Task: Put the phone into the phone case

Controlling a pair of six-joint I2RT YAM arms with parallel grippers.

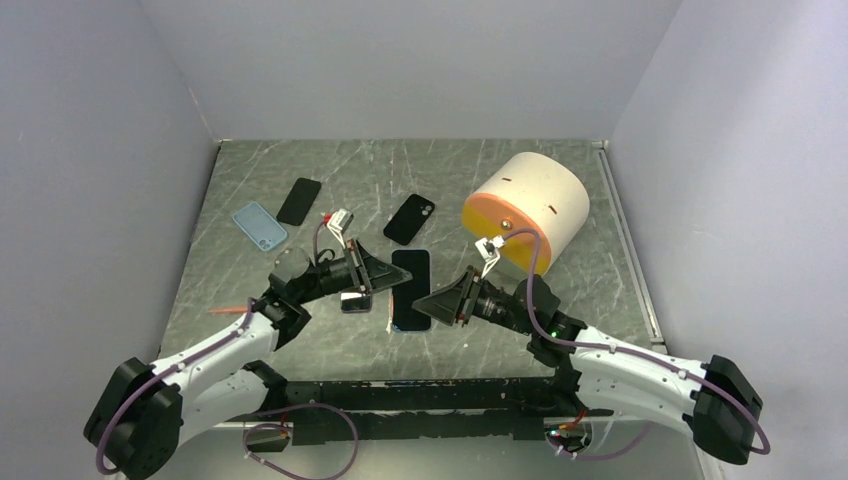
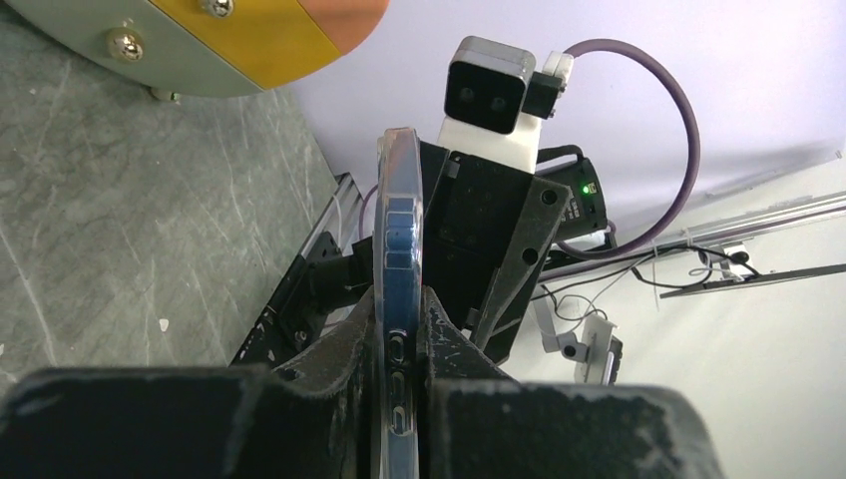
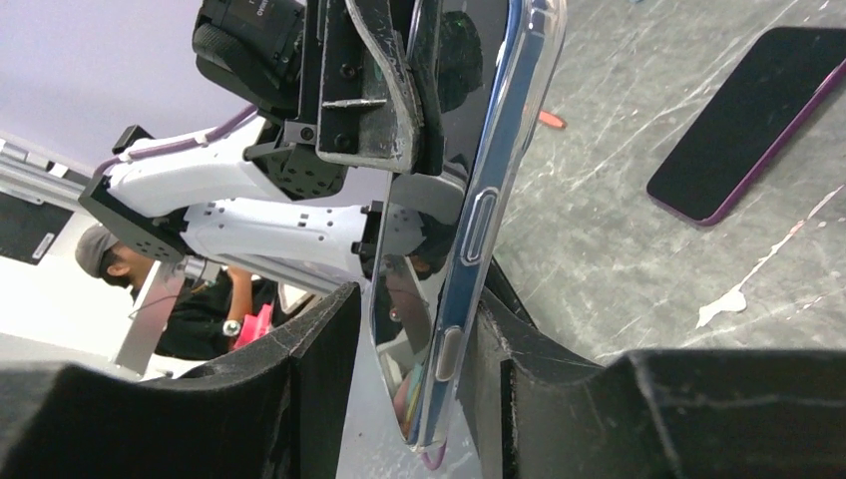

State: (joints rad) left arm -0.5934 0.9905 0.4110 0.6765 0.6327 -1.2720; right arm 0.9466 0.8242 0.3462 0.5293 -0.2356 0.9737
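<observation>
Next, my left gripper lowers, tips its fingers downward and releases the cased phone on the bare tabletop between the arms, which lies below the gripper.
A dark phone with a blue edge [image 1: 411, 288] sits in a clear case and is held flat, screen up, above the middle of the table, between both arms. My left gripper [image 1: 385, 275] is shut on it; in the left wrist view [image 2: 399, 329] both fingers press its two faces, and the clear case rim [image 2: 399, 160] rises above them. My right gripper [image 1: 432, 302] straddles the other end. In the right wrist view [image 3: 419, 329] one finger touches the case's button side [image 3: 477, 225], and a narrow gap shows between the other finger and the screen [image 3: 449, 200].
A cream and orange cylinder [image 1: 525, 210] lies at the back right. A light blue case [image 1: 260, 226], a black phone [image 1: 298, 200] and another black phone [image 1: 409, 218] lie behind the arms. A purple-edged phone [image 3: 748, 120] lies flat. An orange stick [image 1: 230, 310] lies left.
</observation>
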